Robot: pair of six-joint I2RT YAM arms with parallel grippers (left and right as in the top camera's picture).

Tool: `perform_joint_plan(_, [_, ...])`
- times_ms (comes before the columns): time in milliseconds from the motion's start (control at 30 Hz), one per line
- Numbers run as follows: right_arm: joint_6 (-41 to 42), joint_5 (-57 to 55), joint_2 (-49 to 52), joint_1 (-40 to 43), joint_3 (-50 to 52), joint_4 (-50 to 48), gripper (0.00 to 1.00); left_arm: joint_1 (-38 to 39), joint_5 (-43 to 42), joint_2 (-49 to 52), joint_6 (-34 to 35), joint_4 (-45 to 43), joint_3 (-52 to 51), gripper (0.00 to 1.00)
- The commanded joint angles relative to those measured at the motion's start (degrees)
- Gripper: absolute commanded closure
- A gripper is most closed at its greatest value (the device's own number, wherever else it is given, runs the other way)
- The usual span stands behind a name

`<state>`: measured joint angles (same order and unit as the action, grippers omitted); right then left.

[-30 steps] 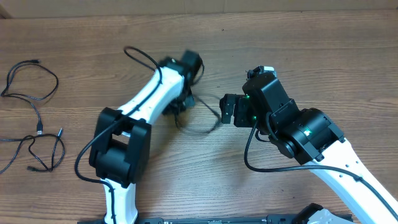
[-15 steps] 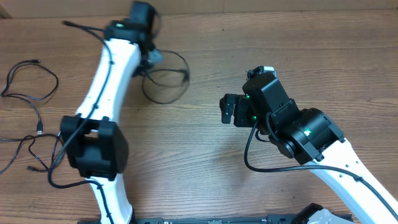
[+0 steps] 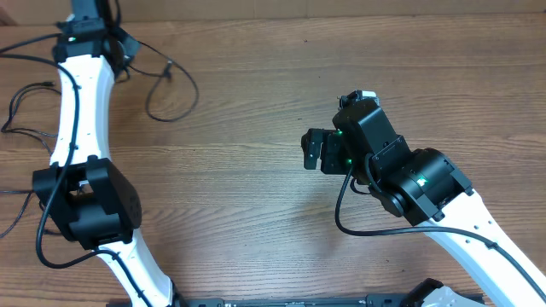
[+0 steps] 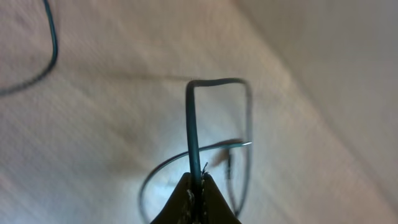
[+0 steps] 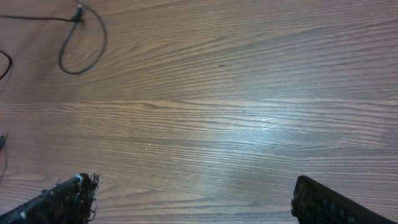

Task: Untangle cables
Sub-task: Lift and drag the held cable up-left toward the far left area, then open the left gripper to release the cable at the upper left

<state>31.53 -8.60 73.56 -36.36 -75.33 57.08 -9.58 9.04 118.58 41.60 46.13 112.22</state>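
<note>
My left gripper lowers the cable onto the wood beside the loose loop next, and opens only after that, since the cable hangs raised.
My left gripper (image 3: 124,46) is at the far left back of the table, shut on one thin black cable (image 4: 192,124) that rises straight from between its tips (image 4: 198,185). That cable (image 3: 169,70) trails right of the gripper in a loose loop on the wood. Two more cables lie at the left edge, one (image 3: 26,92) partly behind the left arm and one (image 3: 13,191) lower down. My right gripper (image 3: 311,150) hovers mid-table, open and holding nothing (image 5: 196,205). Its view shows the held cable's loop (image 5: 84,45) far off at top left.
The left arm's white links and black elbow (image 3: 85,205) stretch along the left side, over part of the loose cables. The right arm's black wrist (image 3: 418,183) and its own thick cable occupy the right front. Bare wood (image 3: 256,196) lies between the arms.
My left arm has swung from the table's middle to the far left back corner, carrying one cable away from the right gripper. The right arm has stayed still.
</note>
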Motion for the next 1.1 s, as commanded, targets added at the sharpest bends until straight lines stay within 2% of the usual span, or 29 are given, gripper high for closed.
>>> perform_joint_plan(0, [0.1, -0.8, -0.2, 0.2, -0.9, -0.1, 0.00, -2.6, 0.1, 2.3, -0.2, -3.0, 1.1, 0.96])
perform_joint_plan(233, [0.1, -0.8, -0.2, 0.2, -0.9, -0.1, 0.00, -4.3, -0.1, 10.3, -0.3, -3.7, 1.1, 0.96])
perform_joint_plan(367, [0.1, -0.8, -0.2, 0.2, -0.9, -0.1, 0.00, -4.3, -0.4, 14.8, -0.3, -1.0, 1.1, 0.96])
perform_joint_plan(567, [0.1, -0.8, -0.2, 0.2, -0.9, -0.1, 0.00, -4.3, -0.5, 15.7, -1.0, 1.4, 1.2, 0.94])
perform_joint_plan(633, [0.1, -0.8, -0.2, 0.2, -0.9, -0.1, 0.00, -4.7, -0.5, 15.2, -2.4, 2.1, 1.5, 0.80])
perform_joint_plan(733, [0.1, -0.8, -0.2, 0.2, -0.9, -0.1, 0.00, -5.4, -0.6, 14.2, -3.5, 5.5, 3.1, 0.41])
perform_joint_plan(833, [0.1, -0.8, -0.2, 0.2, -0.9, -0.1, 0.00, -6.5, -1.1, 12.5, -3.5, 10.0, 5.7, 0.21])
perform_joint_plan(900, [0.1, -0.8, -0.2, 0.2, -0.9, -0.1, 0.00, -7.3, -1.6, 10.8, -4.2, 13.0, 7.8, 0.00])
perform_joint_plan(1067, [0.1, -0.8, -0.2, 0.2, -0.9, -0.1, 0.00, -8.7, -4.7, 3.7, -7.0, 18.8, 11.2, 0.00])
